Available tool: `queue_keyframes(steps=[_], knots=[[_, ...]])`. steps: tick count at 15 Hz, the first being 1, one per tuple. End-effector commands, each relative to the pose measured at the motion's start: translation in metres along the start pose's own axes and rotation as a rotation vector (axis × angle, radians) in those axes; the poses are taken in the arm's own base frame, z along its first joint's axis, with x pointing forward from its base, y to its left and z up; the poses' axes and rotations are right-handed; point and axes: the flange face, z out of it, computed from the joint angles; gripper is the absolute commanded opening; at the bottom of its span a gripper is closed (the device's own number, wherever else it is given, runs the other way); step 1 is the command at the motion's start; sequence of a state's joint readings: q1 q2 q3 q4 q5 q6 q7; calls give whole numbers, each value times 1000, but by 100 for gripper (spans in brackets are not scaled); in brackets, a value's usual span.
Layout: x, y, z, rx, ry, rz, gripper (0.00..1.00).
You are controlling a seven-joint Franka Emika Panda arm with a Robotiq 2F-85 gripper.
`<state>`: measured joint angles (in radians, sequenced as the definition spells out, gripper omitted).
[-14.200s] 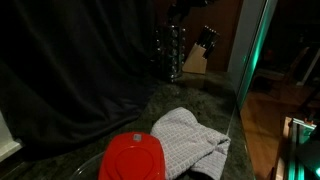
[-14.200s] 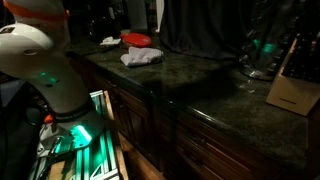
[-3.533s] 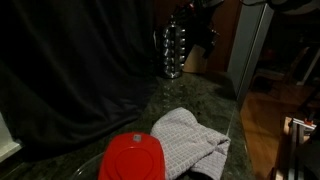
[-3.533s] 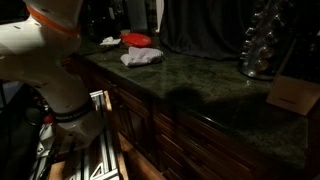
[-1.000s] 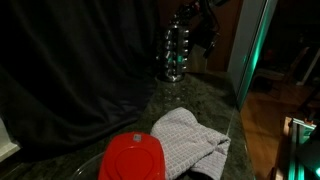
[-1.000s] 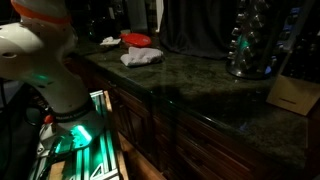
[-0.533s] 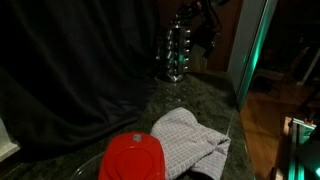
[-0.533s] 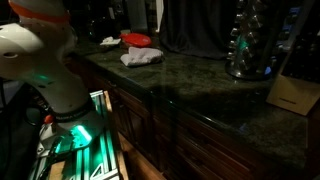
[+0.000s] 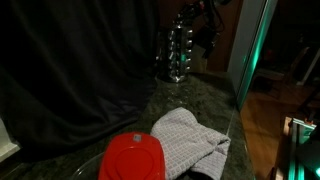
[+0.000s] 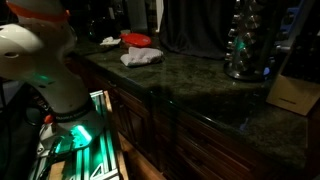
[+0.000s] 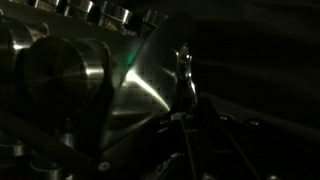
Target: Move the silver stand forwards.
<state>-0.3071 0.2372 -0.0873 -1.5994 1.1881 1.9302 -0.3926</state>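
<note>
The stand's upper part shifts slightly away from the tan knife block next, since the stand's base is already on the counter. Then my gripper opens.
The silver stand point(image 9: 177, 55) is a tall chrome rack of shiny rounded knobs, standing upright on the dark granite counter point(image 9: 150, 105) in both exterior views point(image 10: 245, 45). My gripper point(image 9: 190, 17) comes down on its top from above and is shut on the stand's upper part; the fingers are too dark to make out singly. In the wrist view the stand's chrome knobs point(image 11: 60, 80) fill the left half, very close, and a thin metal rod point(image 11: 183, 70) rises just ahead of the dark jaws.
A tan wooden knife block point(image 10: 292, 85) stands beside the stand. Nearer lie a grey checked cloth point(image 9: 190, 140) and a red round lid point(image 9: 132, 158). A dark curtain point(image 9: 80, 70) backs the counter. The robot's white base point(image 10: 45, 70) stands off the counter's end.
Over the last second the stand has shifted only slightly with my gripper on it. Since the oldest frames it has come away from the knife block.
</note>
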Motion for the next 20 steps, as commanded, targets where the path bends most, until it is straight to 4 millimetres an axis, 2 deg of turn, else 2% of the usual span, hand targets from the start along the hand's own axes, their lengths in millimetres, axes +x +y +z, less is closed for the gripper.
queue_keyframes(steps=[1,10,12,14,17,19,20], knots=[[-13,-63,-40,123,71,-43,3],[-28,-63,-53,125,90,-17,3],[-29,-69,-60,141,106,-16,3],[-29,-113,-85,221,166,-51,3],[-44,-194,-132,282,215,-104,3],[-51,-225,-148,282,220,-117,3],[-56,-235,-151,263,197,-115,37]])
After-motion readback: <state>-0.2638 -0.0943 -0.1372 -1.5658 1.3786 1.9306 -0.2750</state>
